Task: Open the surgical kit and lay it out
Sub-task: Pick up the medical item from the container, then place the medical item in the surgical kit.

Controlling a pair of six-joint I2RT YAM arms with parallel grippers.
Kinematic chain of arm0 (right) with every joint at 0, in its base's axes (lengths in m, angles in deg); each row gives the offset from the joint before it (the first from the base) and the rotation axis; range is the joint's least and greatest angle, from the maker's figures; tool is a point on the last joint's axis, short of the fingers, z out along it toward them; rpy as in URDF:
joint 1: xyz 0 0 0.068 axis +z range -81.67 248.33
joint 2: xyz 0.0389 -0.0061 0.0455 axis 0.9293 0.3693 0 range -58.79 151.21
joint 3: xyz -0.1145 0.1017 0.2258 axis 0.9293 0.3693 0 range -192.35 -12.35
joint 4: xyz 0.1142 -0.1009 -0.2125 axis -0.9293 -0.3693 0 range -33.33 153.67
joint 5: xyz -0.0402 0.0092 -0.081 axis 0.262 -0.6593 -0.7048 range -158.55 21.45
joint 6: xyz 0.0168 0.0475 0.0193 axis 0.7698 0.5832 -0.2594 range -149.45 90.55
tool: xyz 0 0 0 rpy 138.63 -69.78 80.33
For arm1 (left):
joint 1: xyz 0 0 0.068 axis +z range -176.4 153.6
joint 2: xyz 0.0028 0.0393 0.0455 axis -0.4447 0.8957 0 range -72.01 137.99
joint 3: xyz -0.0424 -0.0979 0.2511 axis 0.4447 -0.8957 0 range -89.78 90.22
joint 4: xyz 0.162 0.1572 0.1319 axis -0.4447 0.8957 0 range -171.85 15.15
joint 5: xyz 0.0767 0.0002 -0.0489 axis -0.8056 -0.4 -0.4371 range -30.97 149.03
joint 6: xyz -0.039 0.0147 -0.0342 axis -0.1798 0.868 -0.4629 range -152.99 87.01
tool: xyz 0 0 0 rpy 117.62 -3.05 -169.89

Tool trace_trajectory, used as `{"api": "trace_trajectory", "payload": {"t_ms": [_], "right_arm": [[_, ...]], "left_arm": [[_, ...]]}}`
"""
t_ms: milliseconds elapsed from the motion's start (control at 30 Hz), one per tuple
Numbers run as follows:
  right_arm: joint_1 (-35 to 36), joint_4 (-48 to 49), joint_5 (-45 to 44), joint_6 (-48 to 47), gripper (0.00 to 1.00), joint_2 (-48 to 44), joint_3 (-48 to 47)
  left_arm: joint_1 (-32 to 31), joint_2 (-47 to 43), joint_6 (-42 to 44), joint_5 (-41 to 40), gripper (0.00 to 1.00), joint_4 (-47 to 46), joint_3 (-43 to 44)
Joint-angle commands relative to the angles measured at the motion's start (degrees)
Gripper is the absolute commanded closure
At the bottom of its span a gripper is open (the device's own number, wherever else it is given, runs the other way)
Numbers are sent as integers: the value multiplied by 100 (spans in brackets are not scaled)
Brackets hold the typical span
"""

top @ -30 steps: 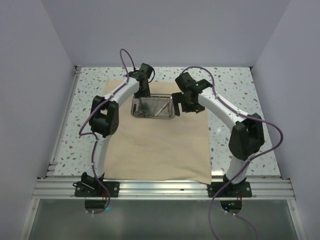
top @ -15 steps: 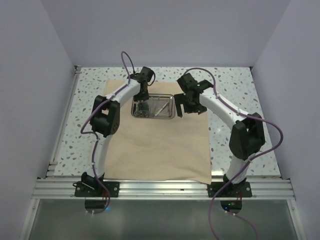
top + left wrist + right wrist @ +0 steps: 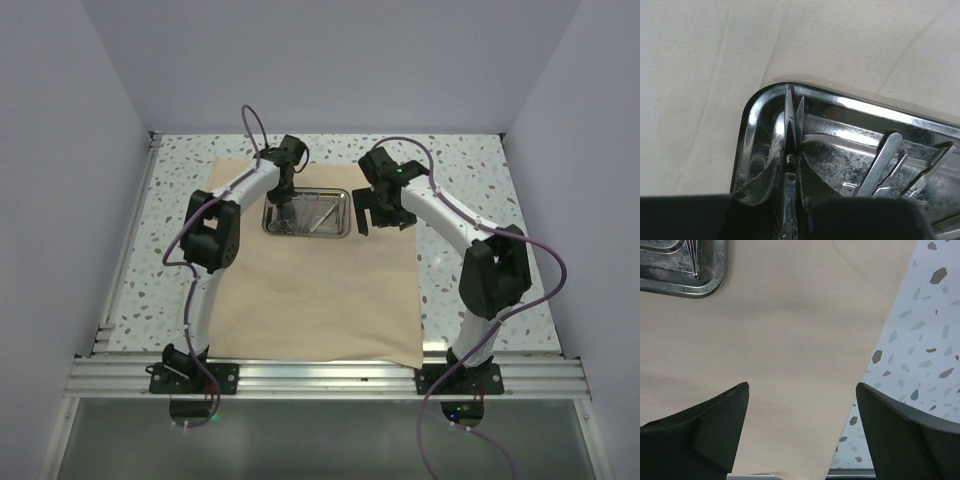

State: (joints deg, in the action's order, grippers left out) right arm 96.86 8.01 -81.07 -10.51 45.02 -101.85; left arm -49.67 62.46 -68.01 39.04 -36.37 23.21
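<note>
The scissors [image 3: 792, 122] in my left gripper need to go up from the tray next. Then they need to move back and down, and I need to release them on the cloth's bare near part.
The tan cloth wrap [image 3: 310, 290] lies spread flat on the table. The steel tray [image 3: 340, 232] sits on its far part with several silver instruments [image 3: 318, 214] inside. My left gripper [image 3: 285, 206] reaches down into the tray's left end. In the left wrist view the left gripper [image 3: 790, 167] is shut on a pair of scissors [image 3: 792, 122], whose slightly parted blades point at the tray's corner [image 3: 755, 107]. More instruments [image 3: 885, 162] lie to the right. My right gripper [image 3: 377, 214] is open and empty just right of the tray, over the cloth's right edge [image 3: 802, 385].
Speckled tabletop [image 3: 470, 190] shows around the cloth and beside it in the right wrist view [image 3: 925, 340]. The tray's corner [image 3: 690, 282] shows at the top left of that view. A metal rail [image 3: 320, 372] runs along the near edge, with plain walls on three sides.
The left gripper has settled slightly into the tray's left end. The right gripper has drifted a little to the right and nearer. The tray and cloth have stayed put.
</note>
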Motion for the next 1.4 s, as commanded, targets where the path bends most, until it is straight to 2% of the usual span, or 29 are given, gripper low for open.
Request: {"api": "trace_trajectory", "payload": {"t_ms": [0,467,633,967,1067,1167,1200,1300,1367], "right_arm": [[-50,64,-6,-136,9,-142,-24],[-41,90,276,-75,9,-142,-183],[-50,186,556,-13,9,-150,-104],[-50,231,786,40,10,-150,-121],[-50,248,698,31,9,-238,-77],[-50,240,531,40,1,-378,-7],[-50,222,478,57,2,-422,19],[-50,135,355,110,2,-642,134],[-50,64,320,215,2,-782,256]], "left_arm": [[59,-9,-75,-84,100,-39,21],[59,-334,-57,-198,100,462,926],[59,-396,-13,-260,96,568,874],[-20,-904,40,-216,100,524,373],[-72,-1291,57,-181,100,506,75],[-134,-1809,5,-85,100,472,-531],[-230,-2133,-30,-41,100,419,-698],[-502,-2853,-223,-5,100,252,-1584],[-897,-3233,-522,12,100,68,-2419]]}}
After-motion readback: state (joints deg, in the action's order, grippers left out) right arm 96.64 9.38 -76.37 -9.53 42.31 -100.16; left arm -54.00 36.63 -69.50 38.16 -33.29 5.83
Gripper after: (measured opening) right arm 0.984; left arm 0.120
